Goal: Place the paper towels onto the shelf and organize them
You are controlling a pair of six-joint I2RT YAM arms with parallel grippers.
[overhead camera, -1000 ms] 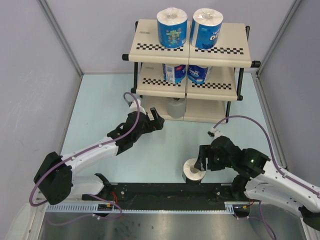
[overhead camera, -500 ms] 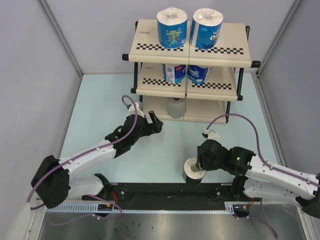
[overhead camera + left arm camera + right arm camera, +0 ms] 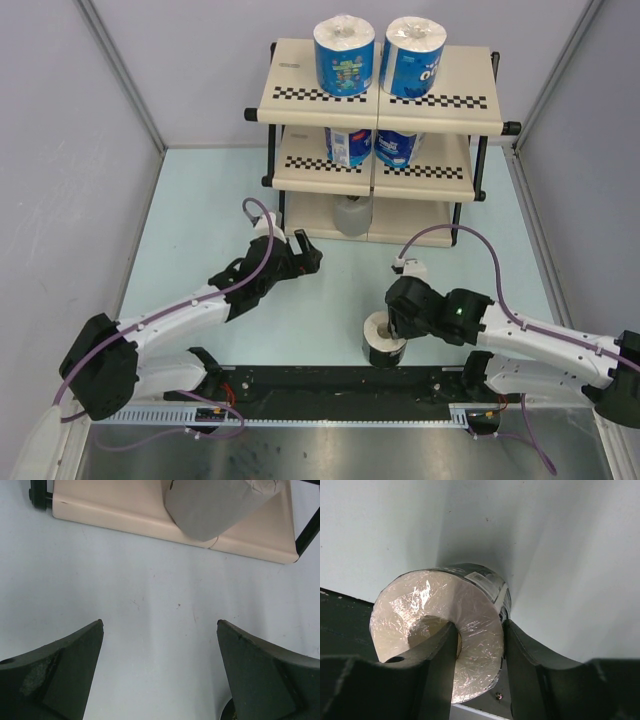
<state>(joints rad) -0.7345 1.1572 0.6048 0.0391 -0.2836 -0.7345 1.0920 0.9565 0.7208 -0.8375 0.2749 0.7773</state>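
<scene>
I will carry the dark-wrapped roll outward with my right gripper onto that bare part and let go of its side, because the bottom board is bare beside the grey roll.
The shelf stands at the back. Two blue-wrapped paper towels stand on its top board, and two more on the middle board. A plain grey roll sits on the bottom board and also shows in the left wrist view. My left gripper is open and empty, just in front of the bottom board. My right gripper is shut on the wall of the dark-wrapped roll, with one finger in its core and one outside.
The black base rail runs along the near edge, right beside the dark-wrapped roll. Grey walls enclose the pale blue table on the left, right and back. The shelf's black frame post stands to the right of the grey roll.
My right gripper has swung left over the dark-wrapped roll and closed on its wall. My left gripper has drawn back a little from the shelf.
</scene>
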